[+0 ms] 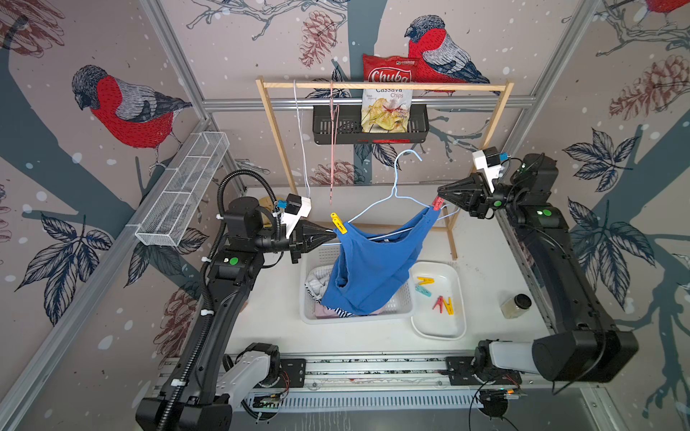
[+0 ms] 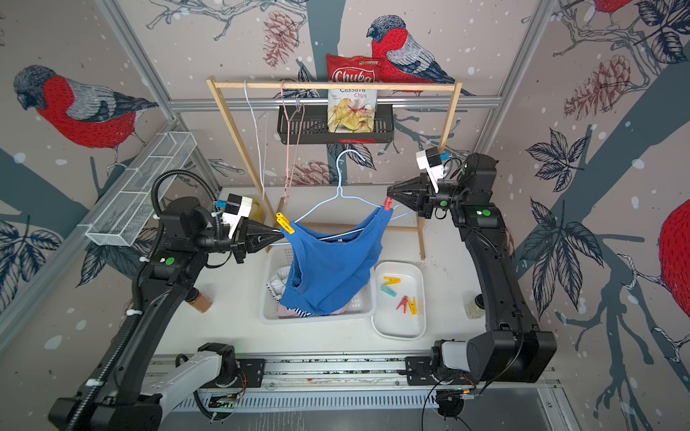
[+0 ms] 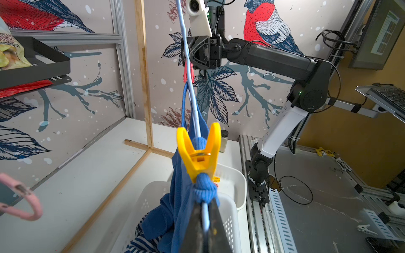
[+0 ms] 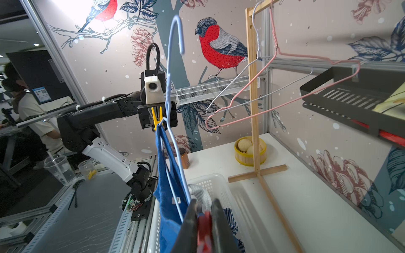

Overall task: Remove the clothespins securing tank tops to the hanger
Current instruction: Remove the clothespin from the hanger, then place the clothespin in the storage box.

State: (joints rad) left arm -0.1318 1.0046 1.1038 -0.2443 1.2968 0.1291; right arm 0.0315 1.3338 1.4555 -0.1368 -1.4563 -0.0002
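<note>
I will next move my right gripper off the strap and back down over the white tray's far end (image 1: 443, 285) to release the red clothespin, because loose clothespins lie there.
A blue tank top (image 1: 369, 268) hangs from a pale blue wire hanger (image 1: 392, 194), whose hook is free of the rack. My left gripper (image 3: 205, 210) is shut on the hanger's wire end, right beside a yellow clothespin (image 3: 200, 153) clamping one shoulder strap. My right gripper (image 4: 204, 202) is shut on the red clothespin (image 4: 203, 227) at the other strap; both top views show it (image 1: 437, 204). A striped tank top (image 1: 338, 311) and a pink one (image 1: 323, 309) lie in the white basket (image 1: 395, 309) below. Several loose clothespins lie in a white tray (image 1: 440, 328).
The wooden rack (image 1: 381, 86) at the back holds a white hanger (image 1: 300, 141) and a pink hanger (image 1: 333, 149), both bare. Behind it is a black shelf with a chips bag (image 1: 386, 93). A jar (image 1: 517, 306) stands at the right, a bamboo steamer (image 4: 249, 151) by the rack's foot.
</note>
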